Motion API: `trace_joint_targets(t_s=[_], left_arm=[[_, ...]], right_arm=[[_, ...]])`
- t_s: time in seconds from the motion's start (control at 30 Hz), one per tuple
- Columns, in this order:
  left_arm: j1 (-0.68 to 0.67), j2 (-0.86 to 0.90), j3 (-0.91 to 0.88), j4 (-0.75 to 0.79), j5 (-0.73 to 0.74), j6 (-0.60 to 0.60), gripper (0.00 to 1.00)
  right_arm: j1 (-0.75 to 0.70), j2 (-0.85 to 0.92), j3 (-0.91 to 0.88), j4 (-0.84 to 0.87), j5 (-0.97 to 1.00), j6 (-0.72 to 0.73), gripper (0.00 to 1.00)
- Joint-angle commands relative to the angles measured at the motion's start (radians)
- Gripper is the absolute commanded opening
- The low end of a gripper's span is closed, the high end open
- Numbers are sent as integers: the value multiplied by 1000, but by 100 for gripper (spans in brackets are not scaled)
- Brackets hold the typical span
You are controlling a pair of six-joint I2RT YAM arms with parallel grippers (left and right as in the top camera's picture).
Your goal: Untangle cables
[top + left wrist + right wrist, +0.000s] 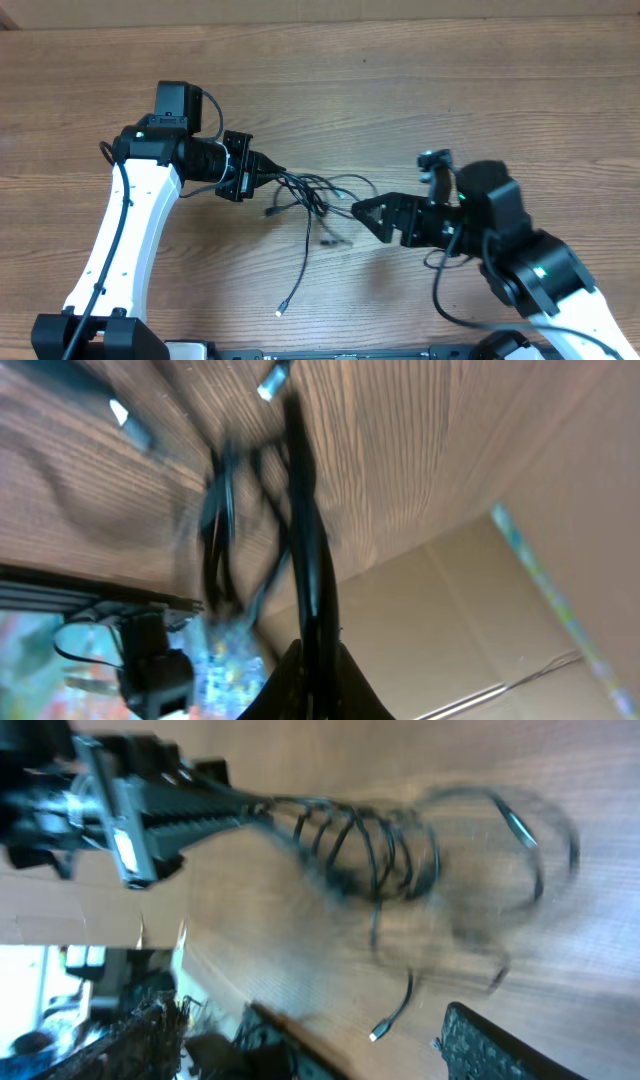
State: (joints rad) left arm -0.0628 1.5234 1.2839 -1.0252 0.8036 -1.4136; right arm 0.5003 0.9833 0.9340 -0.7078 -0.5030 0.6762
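My left gripper tips its fingers downward next, lowers them only slightly and releases the cables, which will drop to the tabletop [264,201], since these hang raised.
A tangle of thin black cables [310,195] hangs above the wooden table between the two arms; one strand runs down to a silver-tipped plug [281,311]. My left gripper [268,168] is shut on the cables at the tangle's left end. In the left wrist view the cables [305,540] run up from between its closed fingers [318,680]. My right gripper [362,212] is open and empty just right of the tangle. The right wrist view shows the blurred tangle [380,850], the left gripper [190,815] holding it, and a plug end [380,1032] between my open fingers.
The wooden table [420,90] extends behind and beside the arms. The right arm's own thicker black wire [445,290] loops near its wrist. The table's front edge with a dark rail [330,352] runs along the bottom.
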Motion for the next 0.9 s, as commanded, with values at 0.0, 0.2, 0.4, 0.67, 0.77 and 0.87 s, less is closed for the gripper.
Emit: trace_joint_targets(t_s=[0.0, 0.2, 0.4, 0.67, 0.77, 0.87], left_arm=[[8, 3, 13, -4, -76, -136, 7], [8, 3, 13, -58, -180, -202, 13], [8, 3, 13, -74, -423, 167, 88], [3, 3, 6, -310, -520, 280, 85], [0, 3, -19, -375, -530, 284, 84], [2, -1, -58, -406, -583, 359, 83]], right_arm=[[31, 42, 23, 3, -69, 42, 77], [130, 50, 23, 25, 8, 24, 76], [153, 50, 23, 21, 70, 34, 76], [153, 50, 23, 20, 111, 34, 76], [153, 50, 23, 0, 111, 34, 76], [153, 50, 23, -51, 127, 34, 76]])
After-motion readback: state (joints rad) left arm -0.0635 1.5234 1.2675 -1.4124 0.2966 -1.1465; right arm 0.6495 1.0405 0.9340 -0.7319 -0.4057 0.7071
